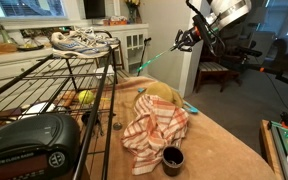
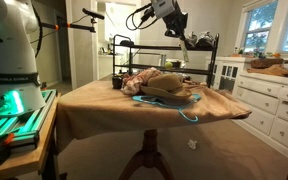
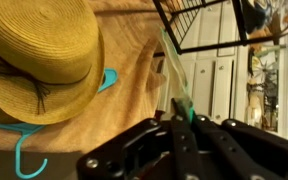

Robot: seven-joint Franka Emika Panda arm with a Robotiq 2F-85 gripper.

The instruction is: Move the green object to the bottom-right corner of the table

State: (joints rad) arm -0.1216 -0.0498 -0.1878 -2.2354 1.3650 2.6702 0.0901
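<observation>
My gripper should lower the green object outward to the table's bare far end below, beyond the straw hat, and release it.
The green object (image 1: 156, 58) is a long flat see-through strip with green edges. My gripper (image 1: 187, 41) is shut on one end of it and holds it in the air above the far side of the table (image 1: 219, 140). The strip slants down from the jaws toward the black wire rack. In the wrist view the green object (image 3: 172, 75) runs up from between the shut fingers (image 3: 181, 120), over the table (image 3: 124, 90) edge. In both exterior views my gripper (image 2: 184, 38) hangs high above the table (image 2: 104, 105); the strip is plain to see there, hanging from the jaws.
A straw hat (image 1: 162, 92), a striped cloth (image 1: 152, 128), a teal hanger (image 1: 187, 104) and a dark cup (image 1: 172, 158) lie on the table. A black wire rack (image 1: 54, 85) with shoes (image 1: 82, 40) and a radio (image 1: 29, 140) stands beside it. White cabinets (image 2: 269, 105) are nearby.
</observation>
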